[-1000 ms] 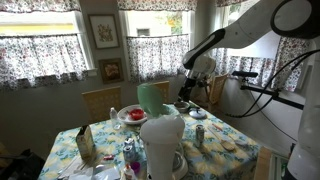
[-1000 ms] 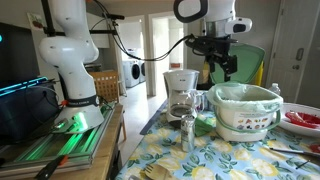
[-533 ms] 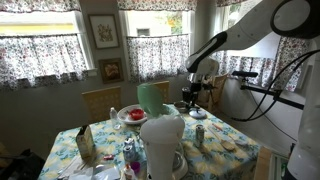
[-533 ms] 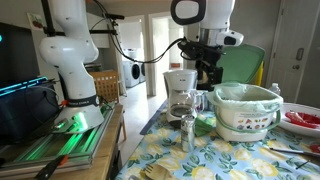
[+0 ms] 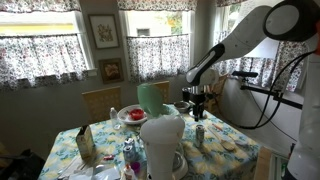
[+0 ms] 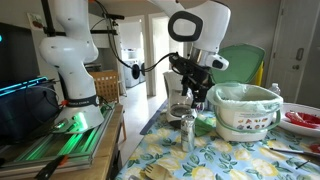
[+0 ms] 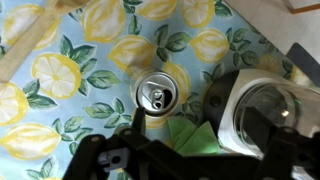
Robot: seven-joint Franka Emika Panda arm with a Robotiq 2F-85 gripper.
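The gripper will go down and move away from the green napkin (image 7: 188, 130) to straddle the can's upper end (image 7: 156, 93), because the can stands below the gripper, off the middle of the fingers.
A silver drinks can (image 7: 160, 95) stands upright on the lemon-print tablecloth (image 7: 60, 70), seen from straight above in the wrist view. My gripper (image 7: 200, 145) hangs open above it, with one dark finger (image 7: 135, 122) just beside the can's rim. Nothing is between the jaws. A folded green napkin (image 7: 188, 130) lies next to the can, and a white coffee maker with a glass carafe (image 7: 265, 115) stands close by on the same side, just past the napkin. In both exterior views the gripper (image 5: 197, 103) (image 6: 197, 97) hovers a little above the can (image 5: 199, 134) (image 6: 187, 130), next to the coffee maker (image 6: 180, 95).
A white crock lined with green (image 6: 245, 108) and a red plate (image 6: 300, 120) sit near the can. A bowl with a smaller red bowl in it, a carton (image 5: 85, 145) and small items crowd the table. My own white base (image 6: 70, 60) stands beside the table. Chairs (image 5: 100, 100) line the far side.
The arm has come down and swung across from near the green-lined crock to above the can beside the coffee maker. The jaws have stayed open.
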